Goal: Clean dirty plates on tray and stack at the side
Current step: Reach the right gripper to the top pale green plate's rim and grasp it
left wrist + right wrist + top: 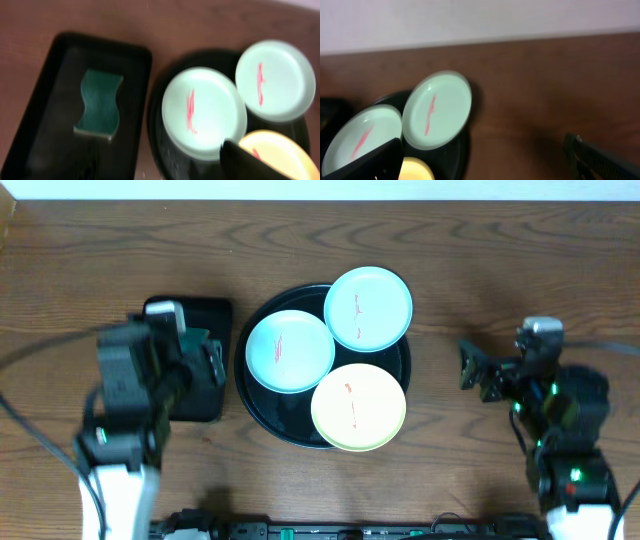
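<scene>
My right gripper comes across to the left in the overhead view and down to the sponge-side mint-blue plate's mid-tray rim [332,356] [400,129] next, as it lies below.
The round black tray [252,395] sits mid-table and holds three plates. One mint-blue plate [290,351] lies at its left, another mint-blue plate [368,308] at its far right rim, and the yellow plate [358,408] at the front. Each has a thin red smear. The left wrist view shows them too: mint plate [202,112], mint plate [275,80], yellow plate [272,150]. My left gripper [200,355] hovers open and empty above the rectangular tray. My right gripper [472,370] [482,160] is open wide and empty, to the right of the round tray.
A smaller rectangular black tray [205,405] [55,75] lies left of the round tray and holds a green sponge [98,102]. Bare wooden tabletop [470,270] surrounds both trays. A pale wall runs behind the table's far edge [480,42].
</scene>
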You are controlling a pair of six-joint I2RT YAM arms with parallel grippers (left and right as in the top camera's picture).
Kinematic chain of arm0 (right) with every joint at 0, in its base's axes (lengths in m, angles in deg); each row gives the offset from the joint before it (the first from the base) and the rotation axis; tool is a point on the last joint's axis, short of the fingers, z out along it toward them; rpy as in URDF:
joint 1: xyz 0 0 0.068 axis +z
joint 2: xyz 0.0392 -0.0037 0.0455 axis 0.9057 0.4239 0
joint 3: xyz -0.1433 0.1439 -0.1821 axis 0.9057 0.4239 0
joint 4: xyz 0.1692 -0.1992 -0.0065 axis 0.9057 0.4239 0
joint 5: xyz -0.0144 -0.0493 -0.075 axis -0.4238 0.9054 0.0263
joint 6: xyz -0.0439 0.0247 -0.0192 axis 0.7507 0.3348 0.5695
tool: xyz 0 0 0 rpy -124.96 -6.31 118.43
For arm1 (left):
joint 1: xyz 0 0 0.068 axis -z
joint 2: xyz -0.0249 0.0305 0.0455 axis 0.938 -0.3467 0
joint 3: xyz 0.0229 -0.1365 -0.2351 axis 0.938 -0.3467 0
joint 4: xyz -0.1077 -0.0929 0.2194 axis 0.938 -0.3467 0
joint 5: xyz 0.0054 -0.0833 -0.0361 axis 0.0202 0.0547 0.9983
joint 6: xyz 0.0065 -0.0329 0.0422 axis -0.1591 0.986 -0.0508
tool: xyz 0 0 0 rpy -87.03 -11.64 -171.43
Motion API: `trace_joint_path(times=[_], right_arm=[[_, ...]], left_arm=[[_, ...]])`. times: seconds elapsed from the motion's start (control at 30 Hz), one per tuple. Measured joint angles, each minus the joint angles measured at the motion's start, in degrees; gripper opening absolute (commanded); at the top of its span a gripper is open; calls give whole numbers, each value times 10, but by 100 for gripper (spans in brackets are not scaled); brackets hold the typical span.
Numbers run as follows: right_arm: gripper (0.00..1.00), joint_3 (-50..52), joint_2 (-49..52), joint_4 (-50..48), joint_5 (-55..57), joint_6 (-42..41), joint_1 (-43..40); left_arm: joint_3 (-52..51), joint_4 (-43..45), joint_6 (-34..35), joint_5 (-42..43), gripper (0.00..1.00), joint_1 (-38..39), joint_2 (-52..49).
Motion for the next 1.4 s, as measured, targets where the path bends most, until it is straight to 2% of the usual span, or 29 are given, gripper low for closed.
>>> trace_joint_path(times=[0.13, 0.23, 0.37, 0.63, 0.77, 1.0, 1.03, 1.13, 1.17, 1.4], right_arm=[[99, -96, 99, 106, -26, 13, 0], [99, -173, 170, 190, -39, 20, 0], [99, -245, 245, 216, -65, 23, 0], [99, -254, 321, 156, -160, -2, 7], [99, -278, 371, 181, -162, -36, 58], [99, -437, 503, 266, -134, -61, 181], [96, -459, 522, 276, -131, -63, 195], [63, -505, 573, 280, -120, -82, 229], [58, -513, 590, 276, -112, -97, 242], [50, -517, 661, 266, -19, -201, 306]], left_arm=[[160, -155, 0, 8, 77, 0, -129], [244, -207, -1, 10, 77, 0, -205], [277, -208, -15, 9, 77, 0, -263], [277, -202, -54, -31, 76, 0, -316], [277, -200, -78, -41, 77, 0, -317], [277, -196, -78, -96, 76, 0, -317], [277, -196, -77, -100, 76, -1, -317], [277, -196, -75, -112, 77, -10, -317], [277, -196, -75, -113, 76, -15, -317], [277, -193, -75, -124, 76, -37, -317]])
